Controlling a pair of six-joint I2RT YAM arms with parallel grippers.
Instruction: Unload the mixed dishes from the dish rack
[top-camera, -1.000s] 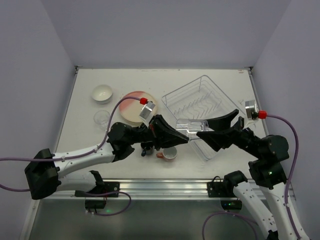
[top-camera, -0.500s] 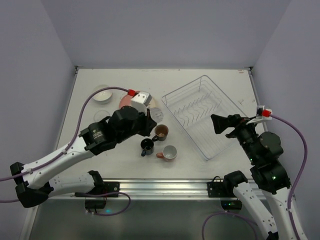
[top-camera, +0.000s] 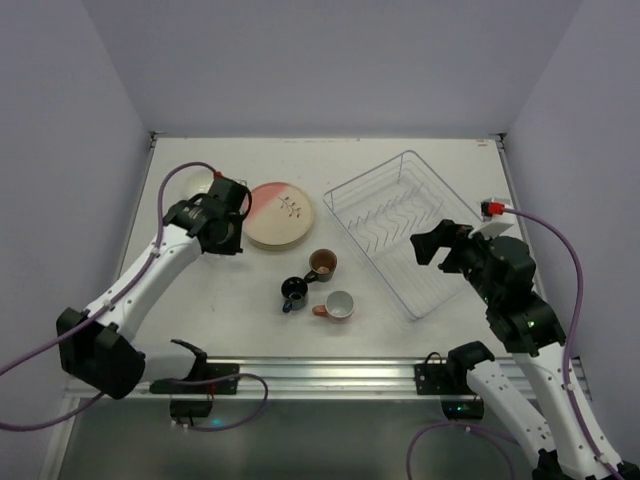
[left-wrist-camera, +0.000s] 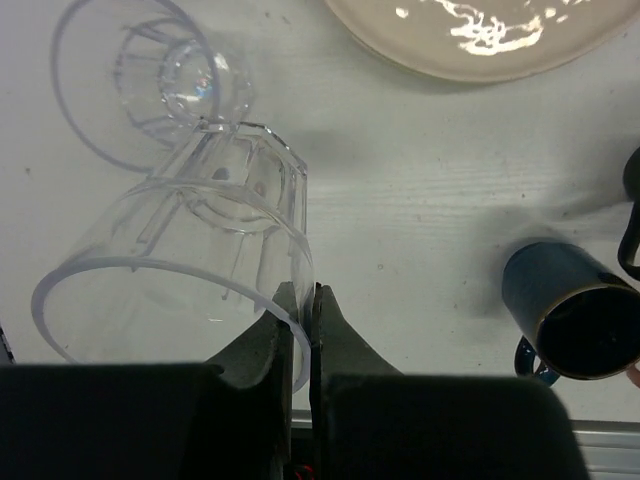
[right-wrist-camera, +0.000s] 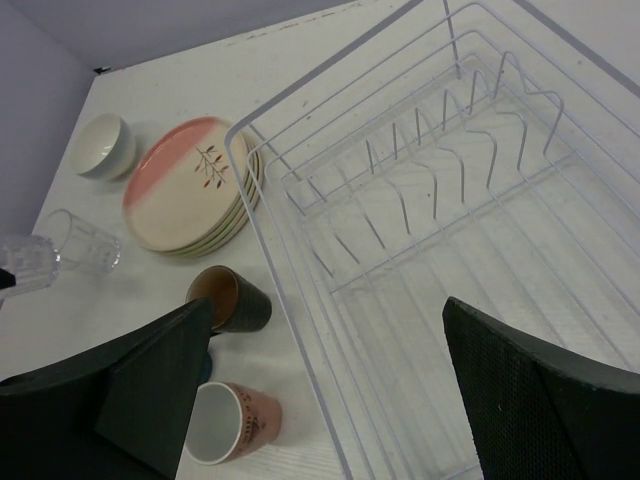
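Observation:
I need to shift my left gripper's glass next, then lower it onto the empty table between the standing glass and the dark blue cup (top-camera: 294, 291).
My left gripper (top-camera: 218, 236) (left-wrist-camera: 303, 295) is shut on the rim of a clear glass (left-wrist-camera: 180, 260), which it holds tilted just above the table beside a second clear glass (left-wrist-camera: 150, 70) that stands upright. The stack of cream plates (top-camera: 278, 215) (right-wrist-camera: 190, 195) lies to its right. The brown cup (top-camera: 321, 264), the dark blue cup (top-camera: 294, 291) (left-wrist-camera: 570, 320) and the salmon cup (top-camera: 338, 305) (right-wrist-camera: 235, 425) lie mid-table. The dish rack (top-camera: 440, 185) (right-wrist-camera: 450, 200) holds no dishes. My right gripper (top-camera: 432, 246) (right-wrist-camera: 330, 400) is open and empty over the rack's near part.
A small white bowl (right-wrist-camera: 105, 145) sits at the far left beyond the plates. The left arm's cable loops above the bowl. The metal rail (top-camera: 320, 375) runs along the table's near edge. Purple walls close in the table on three sides.
My left gripper has swung from the rack's near corner to the far left with the clear glass. My right gripper has drawn back to the right over the rack.

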